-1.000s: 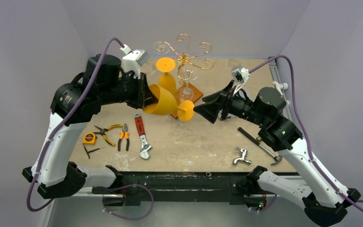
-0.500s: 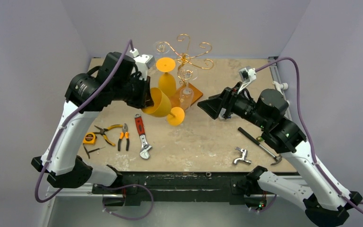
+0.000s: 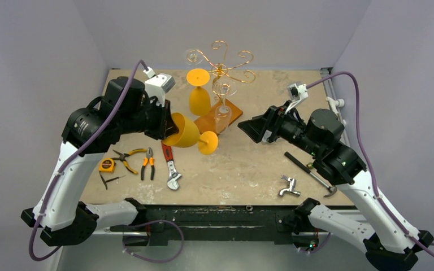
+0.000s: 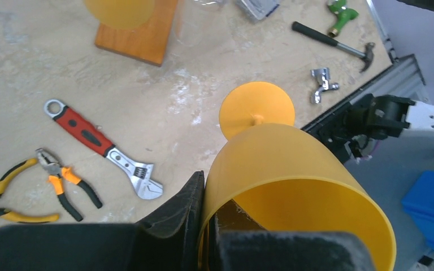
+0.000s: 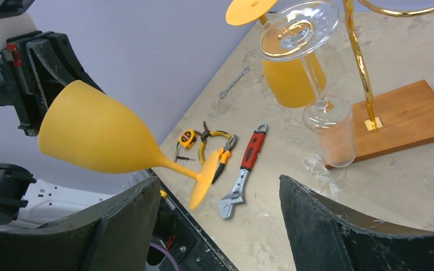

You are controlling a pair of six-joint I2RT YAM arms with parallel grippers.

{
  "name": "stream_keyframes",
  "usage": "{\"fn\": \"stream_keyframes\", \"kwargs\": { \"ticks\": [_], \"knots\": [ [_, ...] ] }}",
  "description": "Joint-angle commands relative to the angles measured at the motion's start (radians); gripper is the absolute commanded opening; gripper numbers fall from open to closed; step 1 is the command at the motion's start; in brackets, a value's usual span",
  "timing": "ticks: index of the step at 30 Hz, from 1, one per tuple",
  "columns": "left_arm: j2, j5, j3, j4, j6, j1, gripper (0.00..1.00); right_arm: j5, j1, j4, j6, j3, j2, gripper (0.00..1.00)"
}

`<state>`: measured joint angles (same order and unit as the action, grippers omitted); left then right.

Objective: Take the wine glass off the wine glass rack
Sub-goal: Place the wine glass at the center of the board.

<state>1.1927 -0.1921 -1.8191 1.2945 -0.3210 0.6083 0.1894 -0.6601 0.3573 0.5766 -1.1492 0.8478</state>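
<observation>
The glass goes down in my left gripper next toward the bare tabletop (image 3: 187, 160) (image 4: 137, 115) beside the red-handled wrench. Its foot still points sideways, so it tilts upright for release.
My left gripper (image 3: 166, 121) is shut on the rim of a yellow wine glass (image 3: 187, 132), one finger inside the bowl and one outside (image 4: 189, 203). The glass (image 5: 96, 138) lies tilted in the air, foot toward the right arm, to the front left of the wine glass rack (image 3: 221, 66). The golden wire rack (image 5: 357, 51) stands on its wooden base (image 5: 407, 116). A second yellow glass (image 3: 199, 99) and a clear glass (image 3: 222, 116) hang upside down on it. My right gripper (image 3: 248, 129) is open and empty, to the right of the held glass's foot and apart from it.
A red-handled wrench (image 3: 169, 161), two pliers (image 3: 147, 164) and a yellow tape measure (image 3: 107, 165) lie on the table under and left of the held glass. A hammer (image 3: 311, 172) and a metal fitting (image 3: 288, 187) lie at the front right.
The left arm has carried the yellow glass left and toward the front, away from the rack. The right gripper has drawn back to the right, off the glass's foot, and spread a little wider.
</observation>
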Motion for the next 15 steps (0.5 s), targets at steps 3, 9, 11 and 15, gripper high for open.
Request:
{"fn": "stream_keyframes", "kwargs": {
  "ticks": [3,9,11,15],
  "knots": [
    [0.012,0.184,0.047,0.001,-0.013,-0.009,0.0,-0.071,0.002,0.027,0.003,0.002,-0.018,0.76],
    [-0.011,0.299,0.2,-0.089,-0.126,-0.009,0.0,-0.104,0.001,0.068,-0.004,-0.007,-0.021,0.76],
    [0.002,0.321,0.232,-0.109,-0.144,-0.009,0.0,-0.116,0.001,0.08,-0.004,-0.009,-0.025,0.76],
    [0.052,0.372,0.262,-0.11,-0.155,-0.01,0.0,-0.137,0.001,0.102,-0.012,-0.014,-0.035,0.76]
  ]
}}
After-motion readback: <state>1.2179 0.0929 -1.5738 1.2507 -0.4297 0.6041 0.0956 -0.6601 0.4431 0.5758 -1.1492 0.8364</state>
